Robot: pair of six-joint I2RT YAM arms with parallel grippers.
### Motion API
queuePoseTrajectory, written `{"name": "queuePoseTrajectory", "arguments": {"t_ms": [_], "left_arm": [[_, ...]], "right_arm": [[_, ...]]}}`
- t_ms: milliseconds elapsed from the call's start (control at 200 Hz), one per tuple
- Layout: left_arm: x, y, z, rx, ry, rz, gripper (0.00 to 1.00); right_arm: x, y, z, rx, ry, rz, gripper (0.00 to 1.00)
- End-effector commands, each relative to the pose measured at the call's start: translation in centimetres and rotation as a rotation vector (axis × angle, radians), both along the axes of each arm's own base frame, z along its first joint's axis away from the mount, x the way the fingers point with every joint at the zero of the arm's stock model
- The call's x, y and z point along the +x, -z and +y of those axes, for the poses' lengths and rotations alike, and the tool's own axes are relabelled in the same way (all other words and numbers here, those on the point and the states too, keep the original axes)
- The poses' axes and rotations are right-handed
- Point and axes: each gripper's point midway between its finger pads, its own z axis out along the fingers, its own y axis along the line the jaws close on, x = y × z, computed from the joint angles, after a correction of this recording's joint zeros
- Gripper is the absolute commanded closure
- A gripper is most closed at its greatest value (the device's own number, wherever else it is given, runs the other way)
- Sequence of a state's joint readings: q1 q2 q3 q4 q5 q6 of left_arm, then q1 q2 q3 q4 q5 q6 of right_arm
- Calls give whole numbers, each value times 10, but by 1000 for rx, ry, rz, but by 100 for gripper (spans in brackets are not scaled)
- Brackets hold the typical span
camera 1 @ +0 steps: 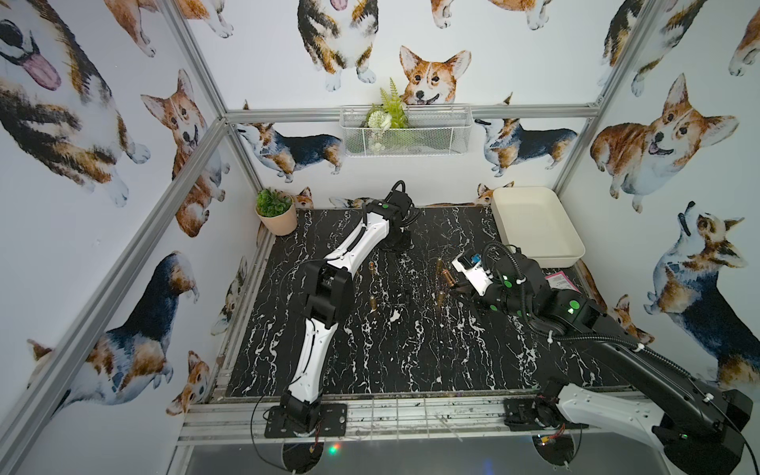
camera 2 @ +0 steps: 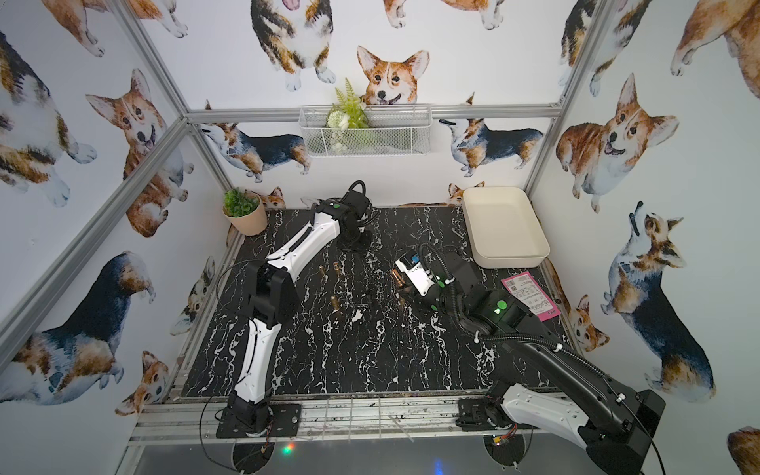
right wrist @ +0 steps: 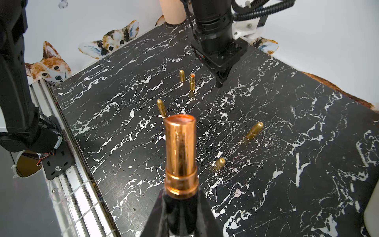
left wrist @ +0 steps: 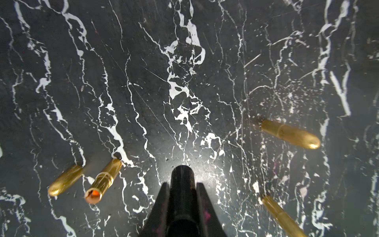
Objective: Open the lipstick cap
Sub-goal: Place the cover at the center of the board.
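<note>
The black lipstick cap (left wrist: 182,176) has a clear patch of bare marble tabletop just beneath it, and my left gripper will next go down onto that patch and let go of the cap there.
My right gripper (right wrist: 181,192) is shut on the black base of a lipstick (right wrist: 180,147). Its copper inner tube sticks out uncapped, and it also shows in a top view as the lipstick (camera 1: 446,277). My left gripper (left wrist: 182,184) is shut on a black tubular lipstick cap (left wrist: 182,176). It hangs tip-down just above the table at the back. In the right wrist view the left gripper (right wrist: 220,81) and the lipstick cap (right wrist: 219,84) are well apart from the lipstick.
Several gold lipsticks stand or lie on the black marble table (camera 1: 370,362). One open gold lipstick (left wrist: 104,180) with an orange tip stands upright beside a loose gold cap (left wrist: 65,180). A white tray (camera 1: 534,226), a pink paper (camera 1: 559,281) and a potted plant (camera 1: 275,214) sit along the edges.
</note>
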State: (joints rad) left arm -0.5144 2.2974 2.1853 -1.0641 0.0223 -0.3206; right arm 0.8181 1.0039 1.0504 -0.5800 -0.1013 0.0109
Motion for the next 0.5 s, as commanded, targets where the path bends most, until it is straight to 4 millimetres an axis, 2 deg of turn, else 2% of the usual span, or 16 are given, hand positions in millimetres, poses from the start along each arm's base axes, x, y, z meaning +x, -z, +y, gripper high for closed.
{"name": "queuePoseTrajectory", "arguments": {"t_ms": [0, 115, 300, 490], "left_arm": [[11, 16, 4, 24, -48, -39, 100], [9, 32, 1, 2, -55, -33, 100], [5, 51, 6, 12, -73, -24, 100], [1, 62, 6, 10, -75, 6, 100]], "right_arm": [[4, -5, 4, 28, 7, -13, 100], [5, -3, 4, 19, 8, -20, 100], [5, -3, 2, 2, 6, -28, 100], [6, -3, 1, -2, 9, -31, 100]]}}
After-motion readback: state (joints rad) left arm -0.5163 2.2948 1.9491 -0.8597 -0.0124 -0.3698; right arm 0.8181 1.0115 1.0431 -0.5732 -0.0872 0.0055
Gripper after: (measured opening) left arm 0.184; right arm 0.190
